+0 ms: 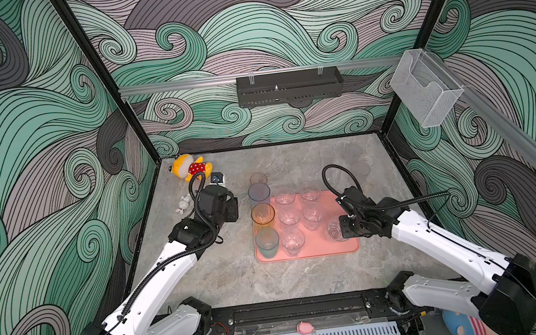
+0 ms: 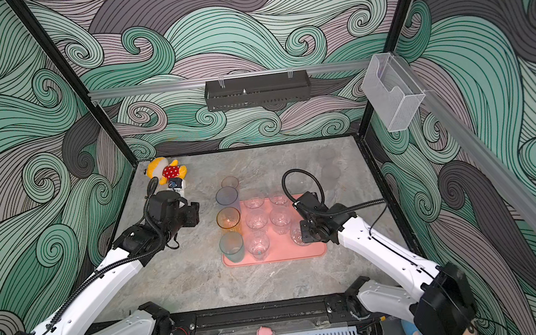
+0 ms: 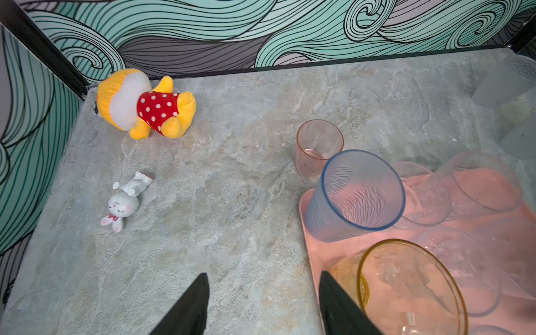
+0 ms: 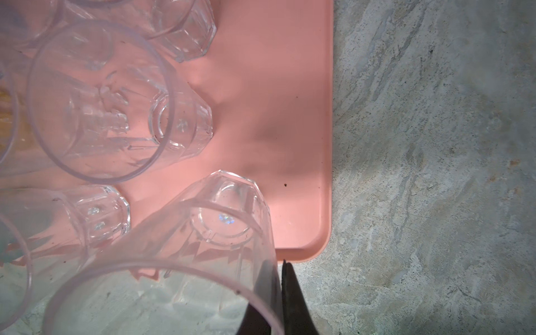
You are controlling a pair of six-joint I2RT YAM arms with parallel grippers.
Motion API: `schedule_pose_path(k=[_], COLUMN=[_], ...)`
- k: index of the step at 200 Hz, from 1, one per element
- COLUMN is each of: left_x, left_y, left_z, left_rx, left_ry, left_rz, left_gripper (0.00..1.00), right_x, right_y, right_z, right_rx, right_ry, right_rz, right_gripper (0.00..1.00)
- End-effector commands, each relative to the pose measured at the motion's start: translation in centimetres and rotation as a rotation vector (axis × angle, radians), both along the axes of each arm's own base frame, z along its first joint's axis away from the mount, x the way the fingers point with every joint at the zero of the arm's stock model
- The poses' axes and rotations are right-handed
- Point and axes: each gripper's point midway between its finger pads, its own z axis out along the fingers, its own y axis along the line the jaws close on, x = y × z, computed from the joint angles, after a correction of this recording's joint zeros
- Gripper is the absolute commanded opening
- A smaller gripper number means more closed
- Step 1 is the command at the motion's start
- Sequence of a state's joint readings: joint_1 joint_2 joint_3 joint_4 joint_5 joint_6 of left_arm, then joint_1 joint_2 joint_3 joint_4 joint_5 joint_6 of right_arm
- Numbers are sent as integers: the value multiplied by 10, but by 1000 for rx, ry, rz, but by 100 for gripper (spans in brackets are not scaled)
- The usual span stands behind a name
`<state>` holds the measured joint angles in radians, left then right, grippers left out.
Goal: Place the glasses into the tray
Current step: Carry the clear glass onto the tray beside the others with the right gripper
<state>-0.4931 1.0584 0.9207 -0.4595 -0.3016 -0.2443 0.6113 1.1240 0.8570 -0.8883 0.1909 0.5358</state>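
Next, my right gripper moves down toward the teal glass and releases the rim of the clear glass it holds, as the bare patch (image 4: 161, 192) beside the near-row clear glass (image 1: 317, 243) lies below.
The salmon-pink tray (image 1: 318, 249) (image 2: 287, 254) holds several clear glasses (image 1: 289, 215). Along its left side stand a blue-grey glass (image 1: 259, 193) (image 3: 356, 194), an orange glass (image 1: 263, 216) (image 3: 406, 290) and a teal glass (image 1: 268, 243). A small pink glass (image 1: 258, 178) (image 3: 317, 146) stands on the table just behind the tray. My right gripper (image 4: 275, 262) is shut on the wall of a clear glass (image 4: 203, 246) (image 1: 335, 231) at the tray's near right corner (image 4: 319, 232), one finger inside and one outside. My left gripper (image 3: 264, 274) is open and holds nothing, beside the tray's left edge near the orange glass.
A yellow plush toy (image 1: 190, 166) and a small white rabbit figure (image 3: 124, 203) lie at the far left of the table. Two frosted glasses (image 1: 356, 159) stand at the far right. A white mesh basket (image 1: 423, 86) hangs on the right wall.
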Motion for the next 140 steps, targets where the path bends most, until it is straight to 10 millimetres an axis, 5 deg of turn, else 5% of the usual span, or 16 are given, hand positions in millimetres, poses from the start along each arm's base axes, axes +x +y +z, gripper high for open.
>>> schedule_pose_path(k=[1, 140], left_x=[5, 9], left_y=[-12, -22], left_z=[1, -14], left_rx=[-56, -56], left_ry=[0, 42], left_rz=[-31, -68], left_gripper=[62, 60], right_x=[5, 4], right_y=[4, 61], right_z=[0, -34], right_rx=[-12, -43], right_ry=[-36, 67], right_rz=[16, 173], right_gripper=[5, 6])
